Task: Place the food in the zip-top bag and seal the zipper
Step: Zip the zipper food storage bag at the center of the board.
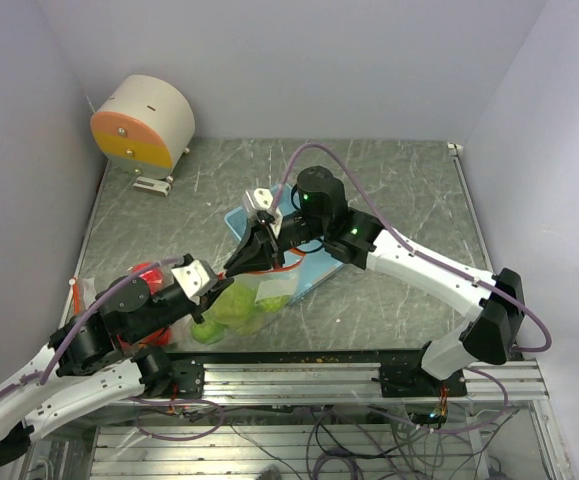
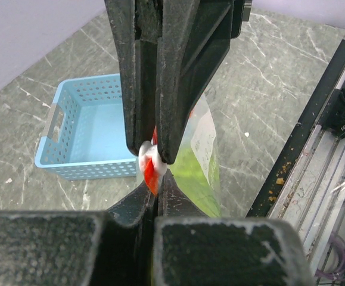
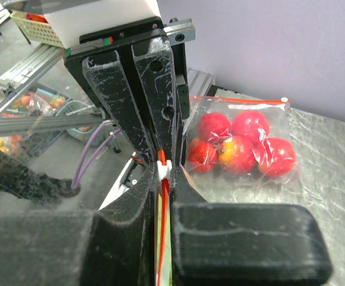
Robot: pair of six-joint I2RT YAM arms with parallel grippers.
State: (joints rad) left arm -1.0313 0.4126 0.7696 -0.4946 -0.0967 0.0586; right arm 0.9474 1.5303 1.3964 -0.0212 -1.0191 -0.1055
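Observation:
The rest of the zipper [image 3: 162, 238] runs to the right of my right gripper in the top view. I should next pull the slider [image 3: 164, 169] that way along it and release.
A clear zip-top bag [image 1: 237, 306] holding green melon-like fruits [image 2: 191, 174] hangs at the table's near edge between both grippers. My left gripper [image 2: 155, 188] is shut on the end of the red-orange zipper [image 2: 151, 176]. My right gripper [image 3: 165, 179] faces it and is shut on the same zipper [image 3: 163, 208], next to its white slider [image 3: 164, 169]. In the top view the two grippers, left [image 1: 219, 283] and right [image 1: 241, 262], meet tip to tip above the bag. A second clear bag with red fruits and one yellow-red fruit [image 3: 239, 144] lies on the table to the left [image 1: 149, 275].
The light blue basket [image 2: 83, 137] [image 1: 304, 275] stands just behind the bag, partly under my right arm. A round cream and orange device [image 1: 144, 125] sits at the back left. The aluminium rail [image 1: 299, 370] runs along the near edge.

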